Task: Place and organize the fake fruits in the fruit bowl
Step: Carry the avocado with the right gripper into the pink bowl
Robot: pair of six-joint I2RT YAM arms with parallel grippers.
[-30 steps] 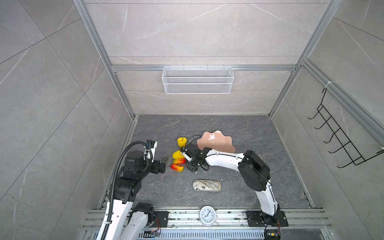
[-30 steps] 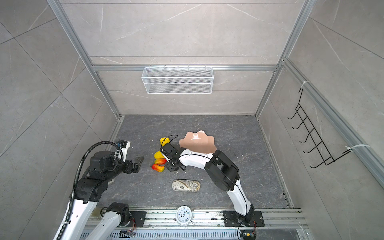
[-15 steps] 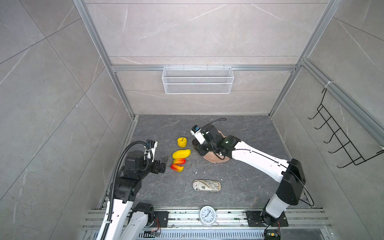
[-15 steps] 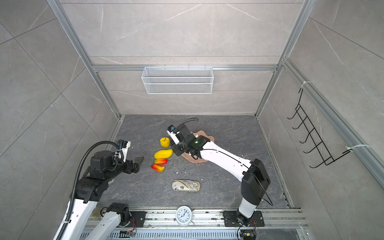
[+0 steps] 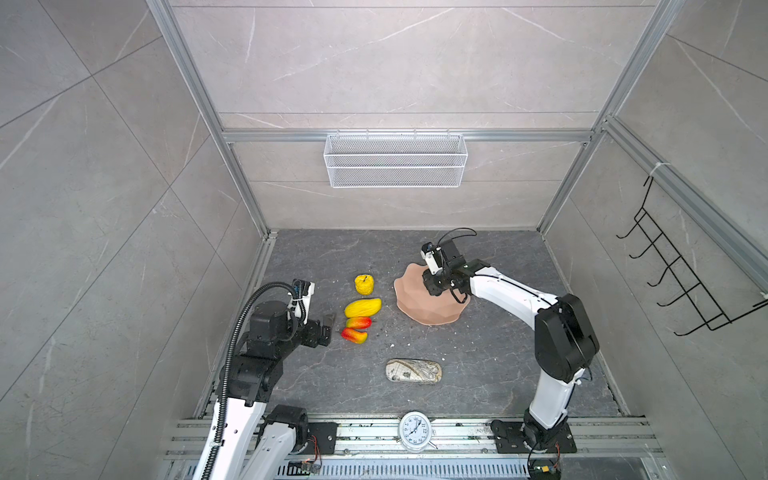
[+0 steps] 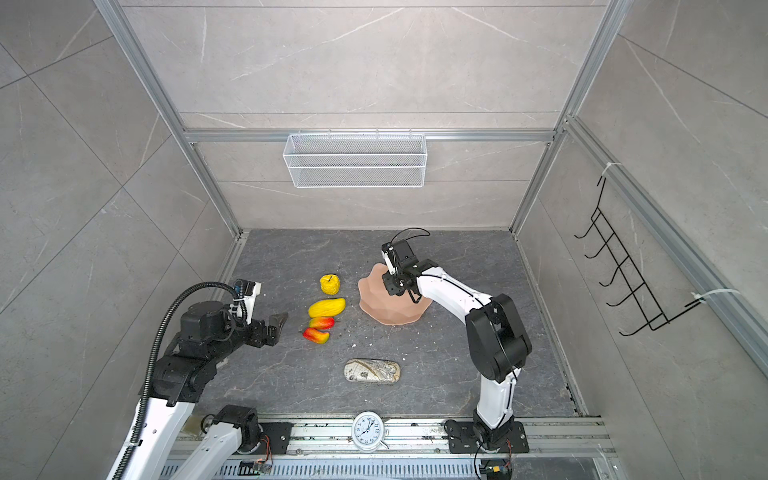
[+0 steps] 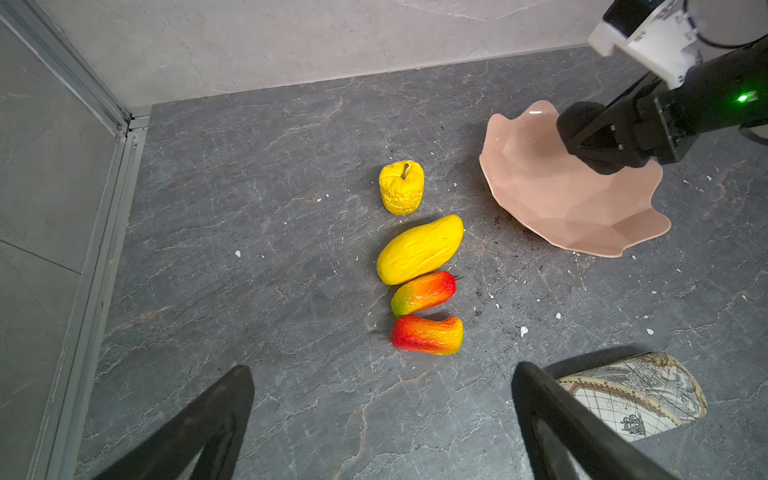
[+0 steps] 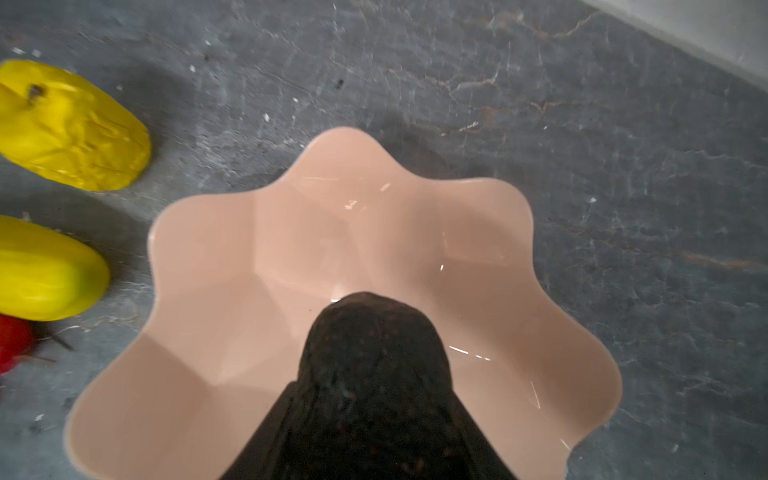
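Observation:
My right gripper should come down next toward the bottom of the bowl and release the black oval fruit (image 8: 374,353) there, since it already hangs over the empty bowl.
The peach-pink fruit bowl (image 5: 419,309) (image 6: 384,309) (image 7: 552,208) (image 8: 291,257) stands right of centre on the dark floor. My right gripper (image 5: 430,286) (image 6: 391,286) (image 7: 598,141) hangs over its inside, shut on the black oval fruit (image 8: 374,353) (image 7: 577,120). Left of the bowl lies a row of fruits: the round bumpy yellow one (image 5: 364,284) (image 7: 402,187) (image 8: 70,129), the long yellow one (image 5: 362,307) (image 7: 419,249) (image 8: 45,270), and two red-yellow-green mango-like ones (image 5: 358,322) (image 7: 427,334). My left gripper (image 5: 328,324) (image 6: 278,324) (image 7: 380,374) is open, left of the row and apart from it.
A beige map-patterned case (image 5: 412,371) (image 7: 631,399) lies near the front. A white clock (image 5: 414,431) sits on the front rail. A wire mesh basket (image 5: 395,166) hangs on the back wall and a black hook rack (image 5: 681,291) on the right wall.
My right gripper has swung from beside the fruit row to over the bowl, with the black fruit in it. The left arm has not moved.

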